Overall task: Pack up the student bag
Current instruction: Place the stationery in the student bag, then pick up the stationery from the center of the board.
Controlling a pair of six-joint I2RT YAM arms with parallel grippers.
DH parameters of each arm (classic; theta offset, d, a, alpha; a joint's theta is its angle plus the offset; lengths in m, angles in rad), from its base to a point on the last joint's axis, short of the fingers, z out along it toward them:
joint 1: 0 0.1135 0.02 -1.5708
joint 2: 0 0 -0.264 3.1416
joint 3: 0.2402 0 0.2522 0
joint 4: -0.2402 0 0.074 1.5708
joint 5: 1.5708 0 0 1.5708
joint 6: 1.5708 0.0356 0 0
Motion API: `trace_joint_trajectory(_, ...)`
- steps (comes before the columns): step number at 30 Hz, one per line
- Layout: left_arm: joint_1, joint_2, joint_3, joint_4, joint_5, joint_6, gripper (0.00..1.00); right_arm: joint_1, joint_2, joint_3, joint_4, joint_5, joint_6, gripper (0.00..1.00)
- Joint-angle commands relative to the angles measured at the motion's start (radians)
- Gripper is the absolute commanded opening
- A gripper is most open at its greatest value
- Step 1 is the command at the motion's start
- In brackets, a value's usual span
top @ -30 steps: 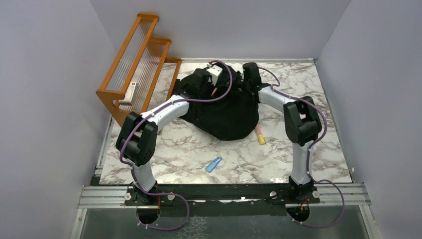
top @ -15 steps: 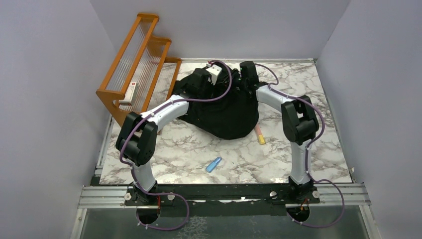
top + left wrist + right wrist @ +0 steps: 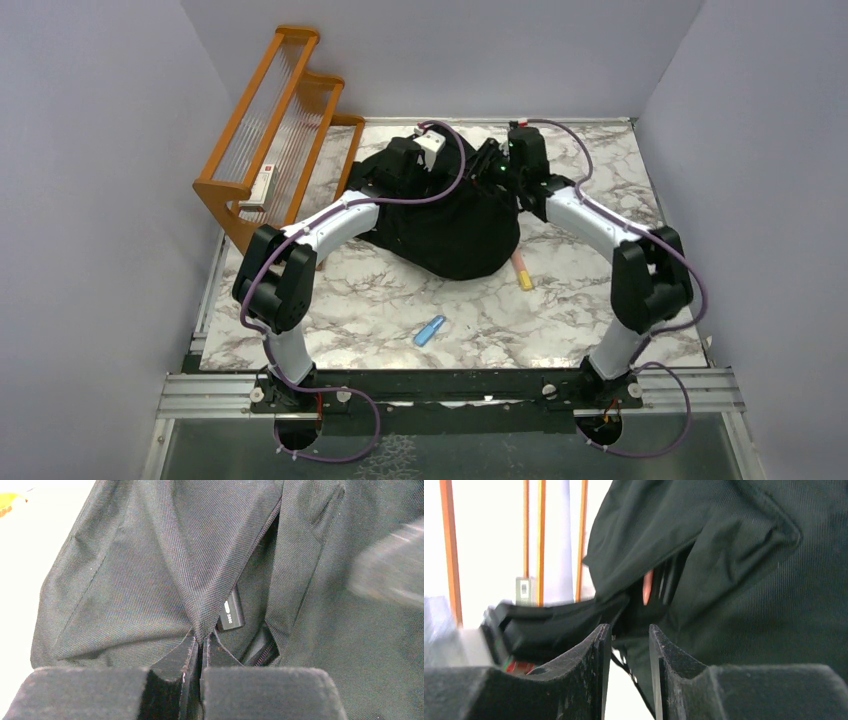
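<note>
The yellow and pink marker [image 3: 522, 270] is outside the bag. My right gripper needs to pull back, tip down and lower onto the marker.
The black student bag [image 3: 450, 225] lies at the back middle of the marble table. My left gripper [image 3: 405, 165] is at its back left and is shut on a fold of the bag's fabric [image 3: 201, 641], holding a zip opening apart. A small black device with a white label [image 3: 232, 611] sits inside that opening. My right gripper [image 3: 494, 166] is at the bag's back right, open, with only a thin cord crossing the gap [image 3: 630, 630]. An orange pen tip [image 3: 647, 586] shows in the bag's opening ahead of it.
An orange wooden rack [image 3: 275, 130] stands at the back left with a small white item [image 3: 262, 185] on it. A yellow and pink marker [image 3: 522, 272] lies by the bag's right edge. A small blue object [image 3: 430, 330] lies near the front middle.
The right arm's elbow has swung out to the right and its gripper has shifted a little right at the bag's back edge. The left arm and the bag have stayed put.
</note>
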Motion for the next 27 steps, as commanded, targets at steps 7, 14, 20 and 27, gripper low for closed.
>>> trace_joint_trajectory(7, 0.001, -0.030, 0.009, -0.002, 0.006, 0.002, 0.00, 0.075, -0.349, -0.302, -0.281, 0.270, -0.221, 0.38)
trace_joint_trajectory(14, 0.003, -0.028, 0.012, -0.001, 0.019, -0.004, 0.00, 0.074, -0.454, -0.367, -0.516, 0.548, -0.287, 0.43)
trace_joint_trajectory(20, 0.004, -0.028, 0.013, -0.004, 0.015, 0.001, 0.00, 0.072, -0.362, -0.332, -0.667, 0.584, -0.281, 0.48)
trace_joint_trajectory(27, 0.009, -0.033, 0.012, -0.004, 0.017, 0.001, 0.00, 0.044, -0.289, -0.363, -0.633, 0.548, -0.295, 0.51)
